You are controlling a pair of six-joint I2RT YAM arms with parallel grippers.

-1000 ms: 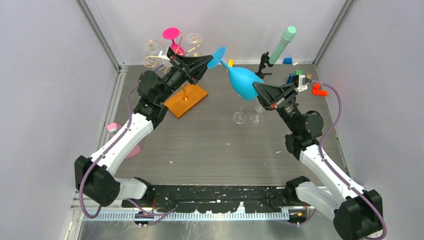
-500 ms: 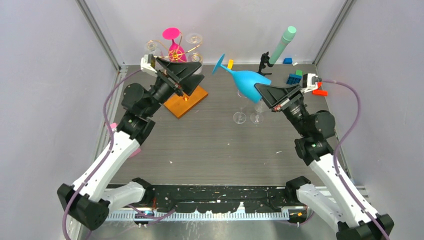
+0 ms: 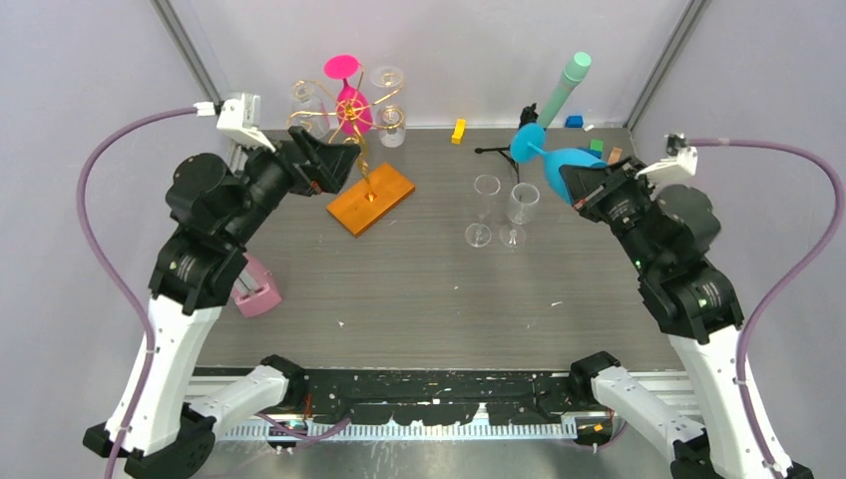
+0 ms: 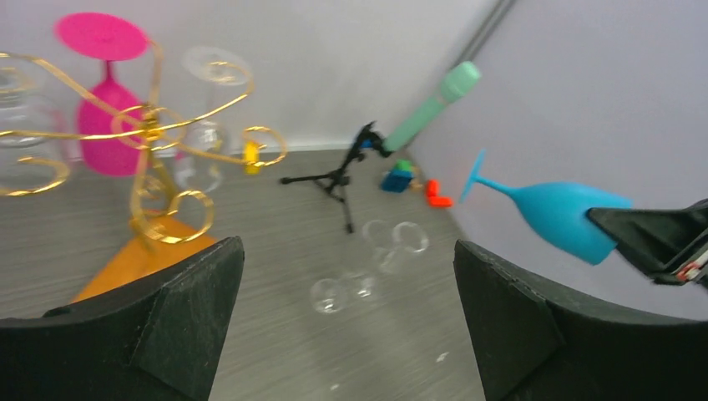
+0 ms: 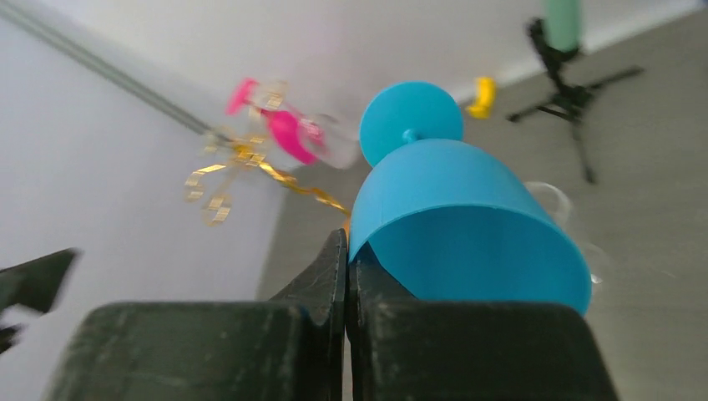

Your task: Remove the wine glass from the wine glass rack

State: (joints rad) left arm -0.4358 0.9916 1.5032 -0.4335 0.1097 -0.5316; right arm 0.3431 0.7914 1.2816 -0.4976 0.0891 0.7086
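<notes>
My right gripper should tilt downward, lower the blue glass [image 3: 555, 160] onto the bare tabletop beside the clear glasses and then release it, because the blue glass's foot points toward the back wall.
A blue wine glass [image 3: 555, 160] hangs in the air at the right, tipped on its side with its foot toward the back wall. My right gripper [image 3: 579, 184] is shut on the rim of the blue glass [image 5: 459, 217]. The wine glass rack [image 3: 351, 118] is a gold wire tree on an orange base [image 3: 384, 195] at the back left. A pink wine glass [image 3: 351, 103] and clear glasses [image 3: 390, 120] hang on it upside down. My left gripper [image 3: 342, 166] stands open and empty just in front of the rack [image 4: 150, 129].
Two clear glasses [image 3: 486, 205] stand on the table's middle. A black tripod [image 3: 504, 150] holds a mint-green cylinder [image 3: 567, 85] at the back. Small coloured blocks [image 3: 459, 130] lie along the back edge. A pink object [image 3: 257, 291] sits near the left arm.
My left gripper opened wide and pulled back left toward the rack. My right gripper closed tighter and carried the blue glass to the right, away from the rack.
</notes>
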